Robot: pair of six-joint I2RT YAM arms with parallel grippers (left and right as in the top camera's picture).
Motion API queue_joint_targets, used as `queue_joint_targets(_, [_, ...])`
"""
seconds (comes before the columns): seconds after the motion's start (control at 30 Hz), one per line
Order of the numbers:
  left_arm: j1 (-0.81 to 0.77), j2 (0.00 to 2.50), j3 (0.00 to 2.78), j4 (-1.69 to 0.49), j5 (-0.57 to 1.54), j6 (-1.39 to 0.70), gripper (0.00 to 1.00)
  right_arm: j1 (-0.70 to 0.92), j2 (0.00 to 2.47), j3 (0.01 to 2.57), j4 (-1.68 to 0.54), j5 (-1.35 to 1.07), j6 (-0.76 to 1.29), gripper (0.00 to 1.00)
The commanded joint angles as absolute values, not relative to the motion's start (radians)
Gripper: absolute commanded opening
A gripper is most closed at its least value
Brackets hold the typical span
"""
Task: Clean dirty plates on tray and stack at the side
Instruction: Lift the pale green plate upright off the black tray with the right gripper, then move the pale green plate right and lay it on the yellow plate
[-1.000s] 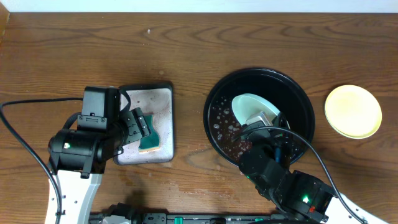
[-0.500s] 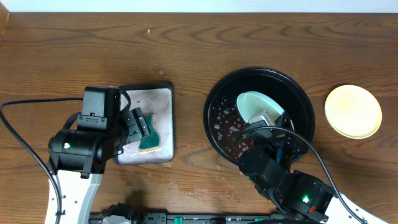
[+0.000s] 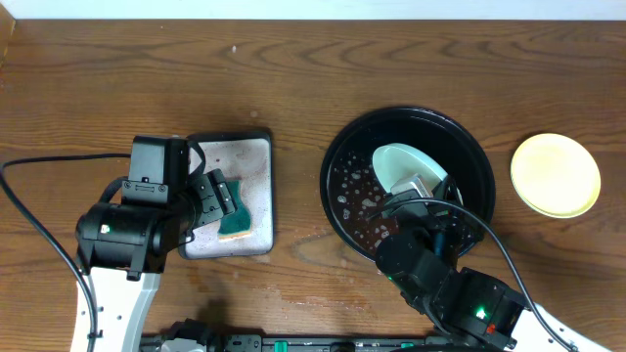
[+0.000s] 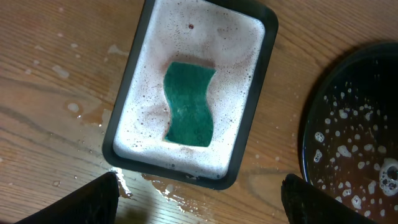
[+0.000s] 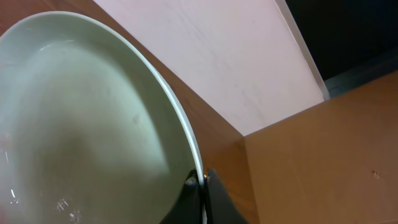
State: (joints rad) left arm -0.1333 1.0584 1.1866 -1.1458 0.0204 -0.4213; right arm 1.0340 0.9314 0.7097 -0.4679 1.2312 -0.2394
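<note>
I should next carry the tilted plate over with my right gripper, level it, lower it and let go, because the yellow plate (image 3: pixel 556 174) is to the right of my right gripper in the overhead view.
A pale blue-white plate (image 3: pixel 398 164) is tilted up over the round black tray (image 3: pixel 344 210). My right gripper (image 3: pixel 421 188) is shut on its rim; the right wrist view shows the fingers (image 5: pixel 200 186) pinching the edge of the plate (image 5: pixel 81 118). A yellow plate (image 3: pixel 556 174) lies on the table right of the tray. My left gripper (image 4: pixel 199 199) is open and empty high above the silver tray (image 4: pixel 127 121), where the green sponge (image 4: pixel 189 104) lies in foam. Only two plates are in view.
The black tray's floor (image 4: pixel 348 149) is wet with foam flecks. Water spots lie on the wood by the silver tray (image 3: pixel 260 161). The green sponge (image 3: pixel 235 210) sits at that tray's near side under the left wrist.
The right gripper has shifted the pale plate slightly right and raised it a little within the black tray. The left arm has not moved.
</note>
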Motion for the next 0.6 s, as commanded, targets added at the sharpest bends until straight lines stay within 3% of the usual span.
queue_joint_targets(0.0, [-0.130, 1.059, 1.200, -1.148, 0.015, -0.423, 0.84, 1.042, 0.929, 0.720, -0.464, 1.267, -0.241, 0.01])
queue_joint_targets(0.2, [-0.130, 1.059, 1.200, -1.148, 0.015, -0.423, 0.84, 1.042, 0.930, 0.720, -0.464, 1.267, -0.230, 0.01])
queue_joint_targets(0.33, [-0.130, 1.059, 1.200, -1.148, 0.015, -0.423, 0.84, 1.030, 0.930, 0.720, -0.476, 1.225, -0.053, 0.01])
queue_joint_targets(0.57, [-0.130, 1.059, 1.200, -1.148, 0.015, -0.423, 0.84, 0.813, 0.964, 0.715, -0.554, 0.786, 0.316, 0.01])
